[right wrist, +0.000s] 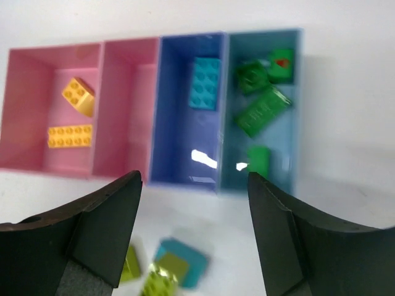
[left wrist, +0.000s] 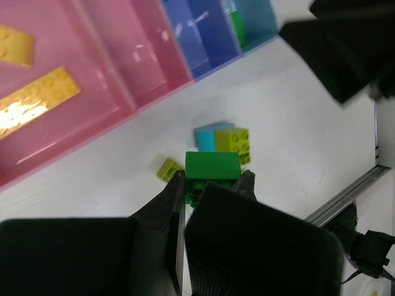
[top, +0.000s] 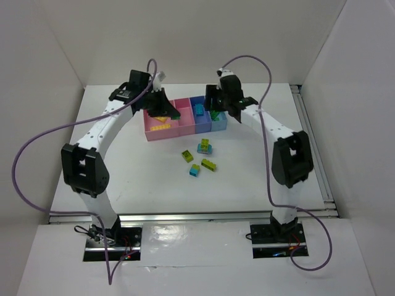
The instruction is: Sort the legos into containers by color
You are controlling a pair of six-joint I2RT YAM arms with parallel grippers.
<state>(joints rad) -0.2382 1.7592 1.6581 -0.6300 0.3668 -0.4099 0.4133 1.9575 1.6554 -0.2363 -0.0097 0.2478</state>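
Observation:
The matching lego goes over the light blue bin (top: 218,121) (left wrist: 257,24) next and is released. That bin, holding dark green legos, lies to my left gripper's right in the top view.
The containers (top: 185,121) stand in a row at the table's middle back. My left gripper (left wrist: 213,183) is shut on a dark green lego (left wrist: 213,165); in the top view this gripper (top: 164,110) hangs over the pink bins. The right gripper (right wrist: 193,196) is open and holds nothing, and it hovers over the near edge of the blue-violet bin (right wrist: 185,129) and the light blue bin (right wrist: 290,123). Two yellow legos (right wrist: 71,135) lie in the wide pink bin (right wrist: 28,105). A cyan lego (right wrist: 205,83) is in the blue-violet bin, and several dark green legos (right wrist: 262,111) are in the light blue one.
Loose legos lie on the table in front of the bins: a lime one (top: 187,155), a cyan and lime stack (top: 205,147), another lime one (top: 208,164) and a second cyan and lime stack (top: 194,171). The narrow pink bin (right wrist: 126,105) holds nothing. White walls enclose the table.

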